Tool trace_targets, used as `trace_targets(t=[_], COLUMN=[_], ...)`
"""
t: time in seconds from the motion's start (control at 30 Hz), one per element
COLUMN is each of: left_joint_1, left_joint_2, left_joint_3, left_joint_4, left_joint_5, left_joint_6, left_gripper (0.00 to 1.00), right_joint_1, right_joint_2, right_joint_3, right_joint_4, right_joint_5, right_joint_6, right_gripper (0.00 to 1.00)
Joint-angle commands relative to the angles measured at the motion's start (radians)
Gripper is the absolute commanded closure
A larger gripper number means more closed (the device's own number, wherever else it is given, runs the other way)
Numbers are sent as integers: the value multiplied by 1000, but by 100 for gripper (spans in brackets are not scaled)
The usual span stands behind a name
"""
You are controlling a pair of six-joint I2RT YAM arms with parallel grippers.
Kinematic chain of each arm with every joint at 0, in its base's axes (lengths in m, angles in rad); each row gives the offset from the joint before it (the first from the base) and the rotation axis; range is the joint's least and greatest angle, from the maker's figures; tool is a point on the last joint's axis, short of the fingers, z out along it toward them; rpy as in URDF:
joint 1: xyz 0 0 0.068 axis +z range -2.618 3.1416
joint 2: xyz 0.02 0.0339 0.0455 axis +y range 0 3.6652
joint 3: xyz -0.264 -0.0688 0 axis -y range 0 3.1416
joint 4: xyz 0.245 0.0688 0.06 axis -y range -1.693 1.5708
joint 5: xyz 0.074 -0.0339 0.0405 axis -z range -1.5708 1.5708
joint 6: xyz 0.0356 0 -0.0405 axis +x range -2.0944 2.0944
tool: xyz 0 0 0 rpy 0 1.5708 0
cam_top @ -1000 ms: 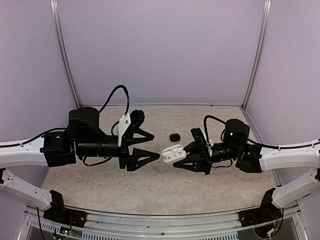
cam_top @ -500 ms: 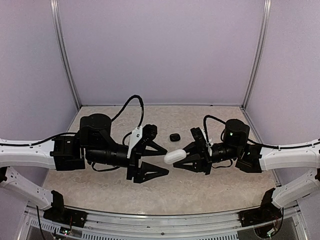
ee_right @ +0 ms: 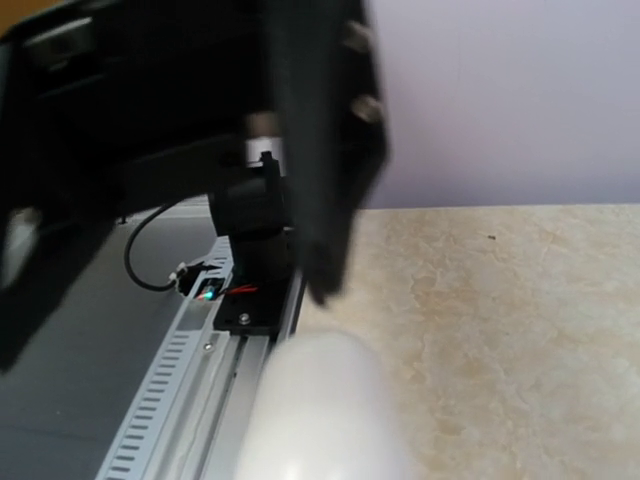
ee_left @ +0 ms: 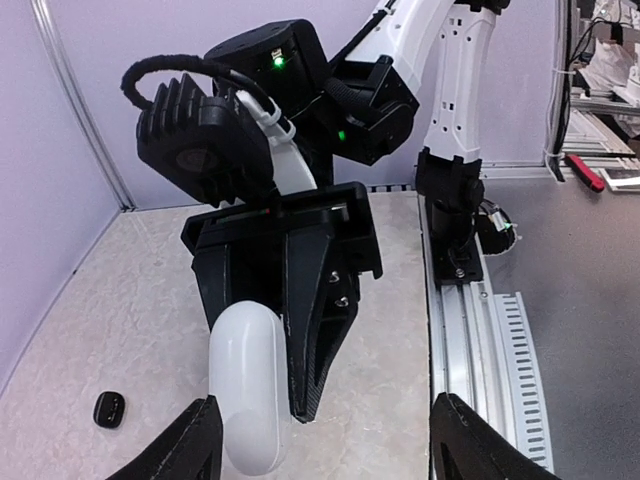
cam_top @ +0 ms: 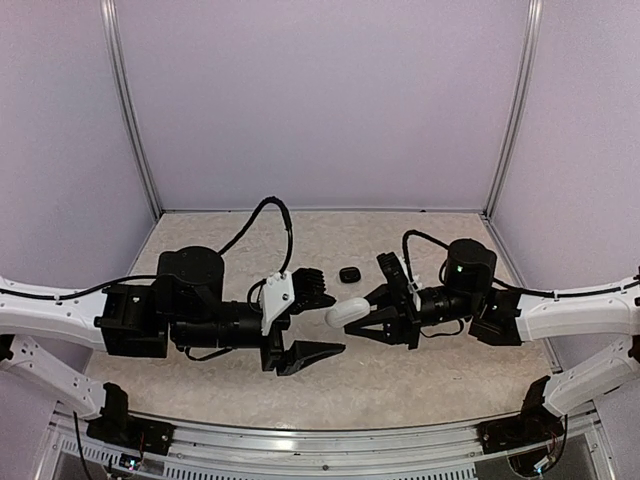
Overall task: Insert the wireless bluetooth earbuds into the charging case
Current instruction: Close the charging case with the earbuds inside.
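My right gripper will next tilt down, lower outward and release the white case on the bare tabletop (cam_top: 353,291) beside the black case, below and outward of the gripper.
My right gripper (cam_top: 360,318) is shut on a white charging case (cam_top: 345,313) and holds it above the table with its lid closed. In the left wrist view the case (ee_left: 248,385) sits between the right gripper's black fingers (ee_left: 320,330). In the right wrist view it is a blurred white shape (ee_right: 320,410) at the bottom. My left gripper (cam_top: 333,324) is open and empty, its fingertips either side of the case's free end without touching it; it also shows in the left wrist view (ee_left: 325,455). No earbuds are in view.
A small black case (cam_top: 349,274) lies on the table just behind the grippers, also at the lower left in the left wrist view (ee_left: 109,409). The table's metal front rail (ee_left: 480,330) runs along the near edge.
A second ago the white case was open with white earbuds showing; its lid is now shut. My left arm has moved right and rolled, its open fingers closing in on the case.
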Motion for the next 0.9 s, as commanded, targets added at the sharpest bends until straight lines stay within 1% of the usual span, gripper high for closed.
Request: trace_targets(t=[0.0,0.13,0.27,0.37,0.47,0.53,0.63,0.73,0.87], left_joint_1=[-85,-90,-90,-91,-101,-125,-143,-144,-122], left_joint_2=[-18,4,27,59,102,120,141,140,97], left_joint_3=[-9,-9,-6,10,31,32,32,20,-36], left_joint_4=[21,4,3,-15,-44,-47,-51,-34,74], left_joint_5=[-364,-398,-393,-370,-328,-334,-366,-434,-586], left_joint_6=[178,215,232,243,261,291,316,325,290], left_gripper=[27,28,28,28,31,33,35,34,25], right_joint_1=[9,9,9,9,9,7,0,-11,-38], right_joint_2=[22,27,25,28,32,38,47,55,52], right_joint_3=[32,38,36,36,42,46,46,46,40], right_joint_4=[30,44,57,65,60,56,55,51,24], right_joint_5=[15,4,-8,-11,-5,0,3,-2,-4], right_joint_6=[81,126,142,153,159,169,193,223,250], right_gripper=[100,100,100,100,100,100,100,100,100])
